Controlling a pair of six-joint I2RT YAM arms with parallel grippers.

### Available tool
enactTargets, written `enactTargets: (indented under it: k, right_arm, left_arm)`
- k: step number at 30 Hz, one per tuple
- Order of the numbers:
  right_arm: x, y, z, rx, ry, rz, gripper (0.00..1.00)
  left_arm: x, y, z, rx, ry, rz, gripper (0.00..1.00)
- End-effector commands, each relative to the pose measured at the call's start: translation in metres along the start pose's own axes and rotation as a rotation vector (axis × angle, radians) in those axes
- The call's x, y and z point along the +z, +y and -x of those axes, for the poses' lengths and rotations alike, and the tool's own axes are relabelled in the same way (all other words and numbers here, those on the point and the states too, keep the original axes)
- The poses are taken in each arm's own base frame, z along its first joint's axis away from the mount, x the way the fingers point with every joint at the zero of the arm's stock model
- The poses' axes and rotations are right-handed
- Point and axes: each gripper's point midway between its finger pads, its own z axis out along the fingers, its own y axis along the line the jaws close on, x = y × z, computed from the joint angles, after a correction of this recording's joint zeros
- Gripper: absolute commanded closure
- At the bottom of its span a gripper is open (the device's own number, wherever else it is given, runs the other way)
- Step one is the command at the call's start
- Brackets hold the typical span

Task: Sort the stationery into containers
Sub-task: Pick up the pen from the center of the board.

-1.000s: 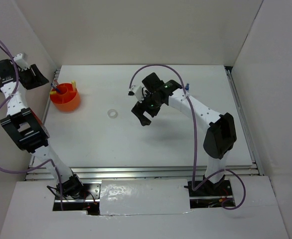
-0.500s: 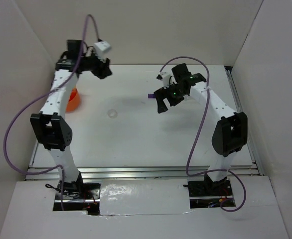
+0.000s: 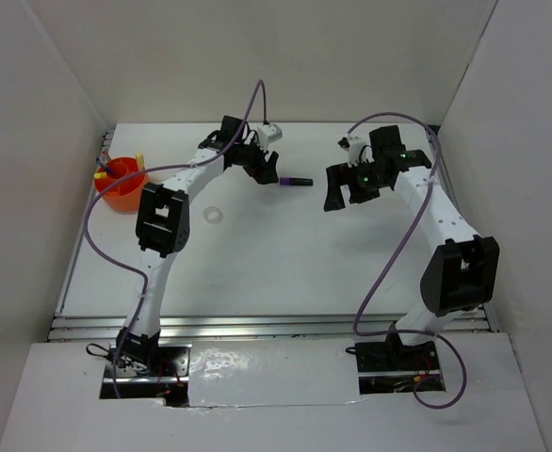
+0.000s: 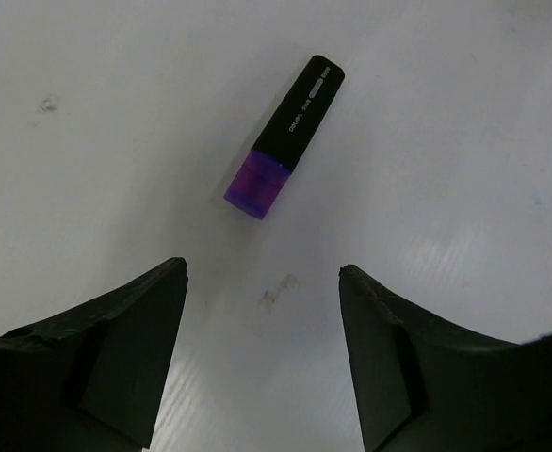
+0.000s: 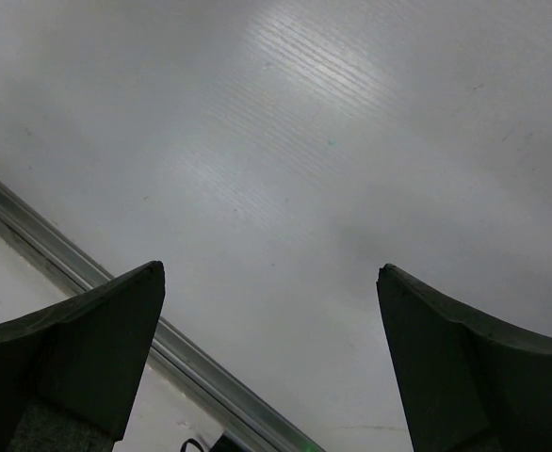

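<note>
The purple cap of the marker is below the left gripper and to its right in the top view, so the left gripper will move down and across onto the cap next.
A purple marker with a black body and purple cap lies flat on the white table at the back middle. In the left wrist view the marker lies just ahead of my open, empty left gripper. From above, the left gripper sits just left of the marker. My right gripper is open and empty, to the marker's right and apart from it; its wrist view shows only bare table. The orange-red cup at the far left holds a blue pen, a red pen and a yellow stick. A white tape ring lies mid-table.
White walls close in the table on the left, back and right. A metal rail runs along the table edge in the right wrist view. Purple cables loop above both arms. The bottle does not show.
The left arm swung from the cup at the far left to the back middle beside the marker. The right gripper drew back to the right.
</note>
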Motion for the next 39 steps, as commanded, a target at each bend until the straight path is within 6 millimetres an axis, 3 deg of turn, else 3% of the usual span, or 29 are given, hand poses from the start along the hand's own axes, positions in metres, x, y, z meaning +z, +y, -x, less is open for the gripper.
enactTargets:
  k: [1, 7, 10, 16, 25, 30, 39]
  right_arm:
    - [-0.017, 0.004, 0.013, -0.007, -0.086, 0.006, 0.0]
    - [-0.02, -0.003, 0.01, 0.02, -0.091, -0.003, 0.0]
    - [-0.019, -0.005, 0.01, 0.028, -0.084, 0.002, 0.0]
    - [-0.021, -0.008, 0.011, 0.029, -0.08, -0.001, 0.0]
    - [-0.023, -0.008, 0.015, 0.024, -0.083, 0.003, 0.0]
    - [-0.025, -0.006, 0.018, 0.025, -0.089, 0.008, 0.0]
    - [-0.025, -0.002, 0.014, 0.007, -0.087, -0.003, 0.0]
  left_arm:
    - [0.013, 0.005, 0.053, -0.006, -0.174, 0.017, 0.22]
    - [0.042, 0.011, 0.045, -0.073, -0.225, -0.012, 0.2]
    - [0.062, 0.011, 0.03, -0.081, -0.2, -0.011, 0.19]
    - [0.08, 0.004, 0.015, -0.063, -0.12, 0.002, 0.19]
    - [0.078, -0.011, -0.037, -0.065, 0.093, 0.005, 0.21]
    - [0.069, -0.019, -0.058, -0.095, 0.161, -0.005, 0.31]
    - [0.073, -0.031, -0.057, -0.055, 0.199, 0.082, 0.48]
